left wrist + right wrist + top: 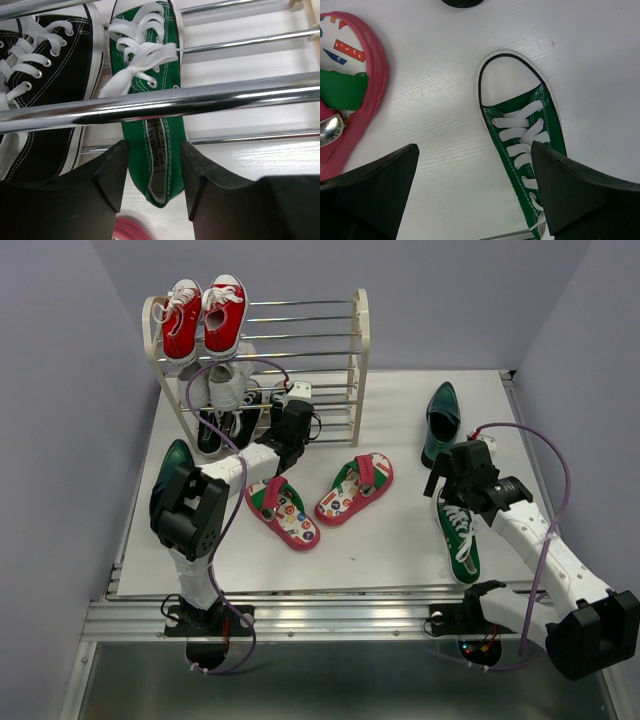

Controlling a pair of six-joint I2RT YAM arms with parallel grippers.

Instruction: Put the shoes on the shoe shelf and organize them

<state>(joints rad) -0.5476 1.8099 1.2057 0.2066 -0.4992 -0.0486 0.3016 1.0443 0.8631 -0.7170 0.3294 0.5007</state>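
I will move my right gripper back and down onto the other green sneaker's tied laces, below it and nearer my base.
The shoe shelf (362, 330) stands at the back left. My left gripper (288, 412) reaches into its bottom tier, open over the heel of a green sneaker (150, 65) that lies under a chrome rod (225, 96); its jaws (152, 150) stand apart on both sides of the heel. The other green sneaker (460, 540) lies on the table at the right. My right gripper (445, 485) hovers open over it, one finger above the laces (520, 125). Two pink flip-flops (283, 510) (355, 488) lie mid-table. One teal dress shoe (440, 415) lies at the right, another (170, 475) behind my left arm.
Red sneakers (205, 315) sit on the top tier, white sneakers (220, 380) on the middle tier. Black sneakers (45, 75) fill the left of the bottom tier, right beside the green sneaker. A flip-flop edge (360, 75) lies left of my right gripper.
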